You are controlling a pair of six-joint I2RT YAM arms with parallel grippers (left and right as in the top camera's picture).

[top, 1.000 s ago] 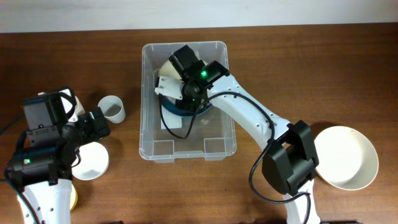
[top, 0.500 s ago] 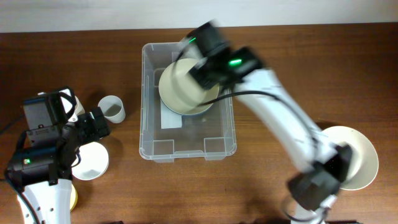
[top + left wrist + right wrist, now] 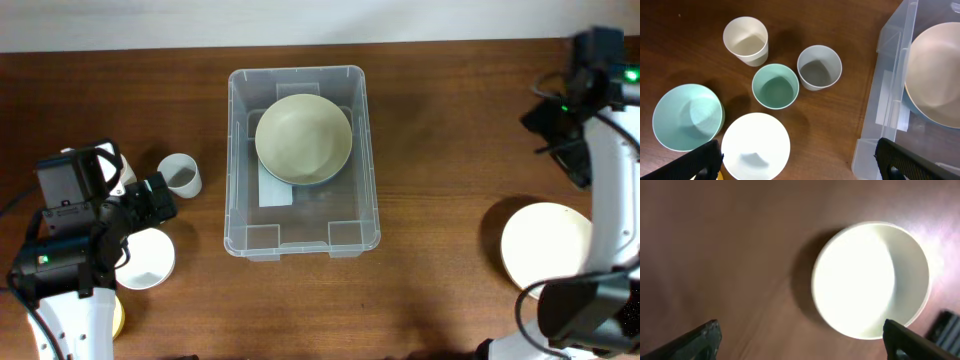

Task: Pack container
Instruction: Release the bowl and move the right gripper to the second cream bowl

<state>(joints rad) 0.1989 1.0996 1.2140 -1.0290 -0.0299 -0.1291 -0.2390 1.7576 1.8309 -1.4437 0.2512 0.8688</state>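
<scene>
The right gripper moves down and back onto the large white bowl's tub-side rim (image 3: 508,226) (image 3: 815,276) next. That rim lies below it toward my base, beside bare wood that leaves finger room.
The container (image 3: 232,160) is a clear plastic tub in the middle of the table, and its near wall (image 3: 888,95) shows in the left wrist view. Inside it a cream bowl (image 3: 303,138) rests on a blue bowl whose rim just shows, over a white label (image 3: 277,192). My right gripper (image 3: 558,128) hangs at the far right, away from the tub. It is open (image 3: 807,342) over bare wood beside a large white bowl (image 3: 871,280). My left gripper (image 3: 802,165) is open left of the tub, above a white bowl (image 3: 756,145), and holds nothing.
Left of the tub stand a cream cup (image 3: 745,41), a grey cup (image 3: 819,67), a green cup (image 3: 775,86) and a pale green bowl (image 3: 687,116). The large white bowl (image 3: 545,245) sits near the table's right front edge.
My right gripper opened and let go of the cream bowl, which now lies in the tub. The right arm swung out to the far right. The left arm has not moved.
</scene>
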